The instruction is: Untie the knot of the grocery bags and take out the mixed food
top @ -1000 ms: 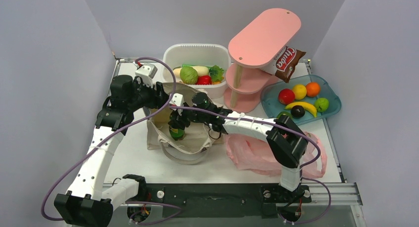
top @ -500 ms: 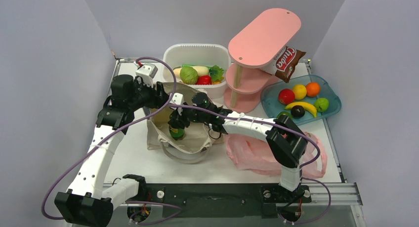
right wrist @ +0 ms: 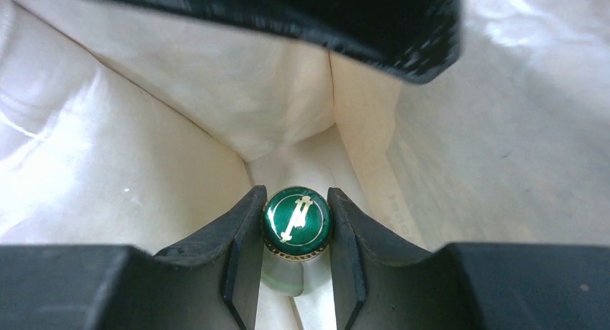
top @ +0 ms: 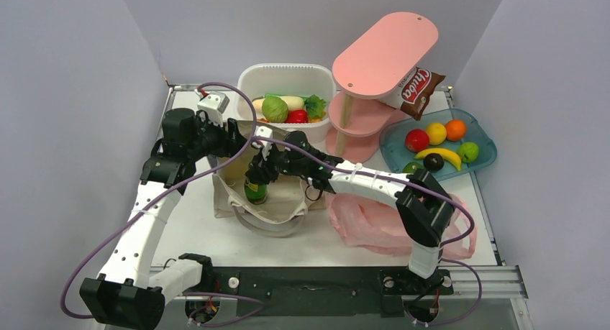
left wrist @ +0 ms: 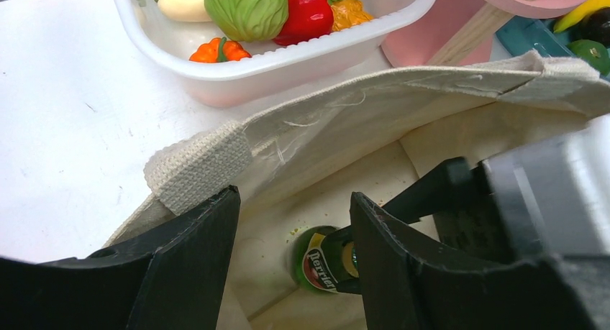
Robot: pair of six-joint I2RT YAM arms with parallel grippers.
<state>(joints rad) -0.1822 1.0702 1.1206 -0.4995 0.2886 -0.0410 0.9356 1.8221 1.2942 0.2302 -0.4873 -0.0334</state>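
The pink stand's top shelf [top: 381, 55] is bare, so my right gripper will lift the bottle [top: 253, 193] up out of the tote and outward onto that shelf to let it go.
The beige canvas tote [top: 270, 209] stands open mid-table, and a green glass bottle [top: 253, 193] stands upright inside it. My right gripper [top: 257, 175] reaches down into the tote. Its jaws are shut on the bottle's green cap [right wrist: 296, 222], one finger touching each side. My left gripper [top: 236, 137] is at the tote's back-left rim [left wrist: 360, 121], open, and the bottle [left wrist: 320, 262] shows between its fingers. The pink plastic bag [top: 374, 226] lies flattened at the right. The round green vegetable [top: 274, 108], radish [top: 291, 101] and leafy green [top: 315, 106] lie in the white tub [top: 252, 82].
A pink three-tier stand [top: 385, 46] rises behind the tote, with the brown crisp packet [top: 419, 91] leaning under its top shelf. A blue tray [top: 485, 156] at the right holds fruit. Purple walls close in both sides.
My right gripper's jaws have closed onto the bottle's cap, and that arm has risen slightly. The left arm has stayed where it was.
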